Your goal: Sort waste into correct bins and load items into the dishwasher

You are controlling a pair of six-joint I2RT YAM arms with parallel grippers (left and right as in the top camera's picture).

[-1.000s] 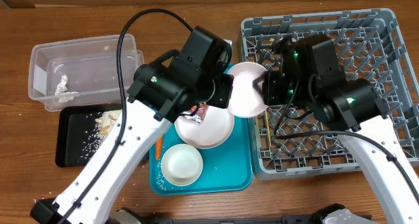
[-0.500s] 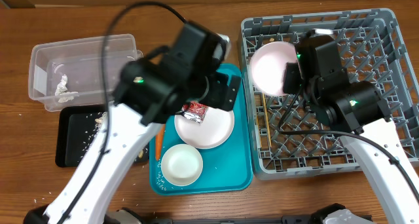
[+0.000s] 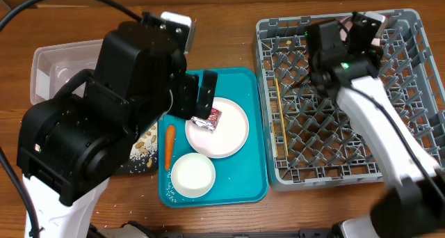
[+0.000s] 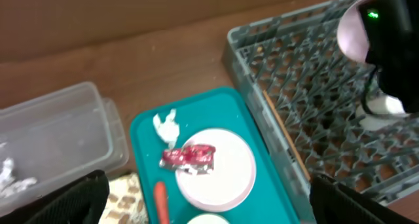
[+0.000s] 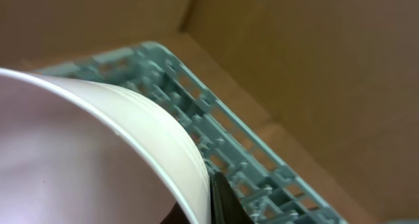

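Note:
To release the pink bowl (image 5: 98, 152), still above the rack's far wires, my right gripper should lower and shift toward the rack's chopstick side first.
My left gripper (image 4: 209, 214) is open, its dark fingers (image 4: 72, 198) spread wide and high above the teal tray (image 4: 147, 129). On that tray lie a white plate (image 4: 219, 171) carrying a red wrapper (image 4: 190, 156), a carrot (image 4: 161, 201), a crumpled tissue (image 4: 167, 126) and a small white bowl (image 3: 193, 175). My right gripper (image 5: 209, 198) is shut on the rim of a pink bowl (image 5: 98, 152), holding it over the far part of the grey dish rack (image 3: 396, 127). In the left wrist view the pink bowl (image 4: 353, 31) shows beside the right arm.
A clear plastic bin (image 3: 49, 64) stands at the left. In front of it is a black tray (image 3: 142, 151) with food scraps. A chopstick (image 3: 279, 120) lies along the rack's left side. The left arm (image 3: 104, 140) hides much of the table's left half.
The left gripper let go of the pink bowl, opened and drew back up and to the left. The right gripper carried the pink bowl to the rack's far side.

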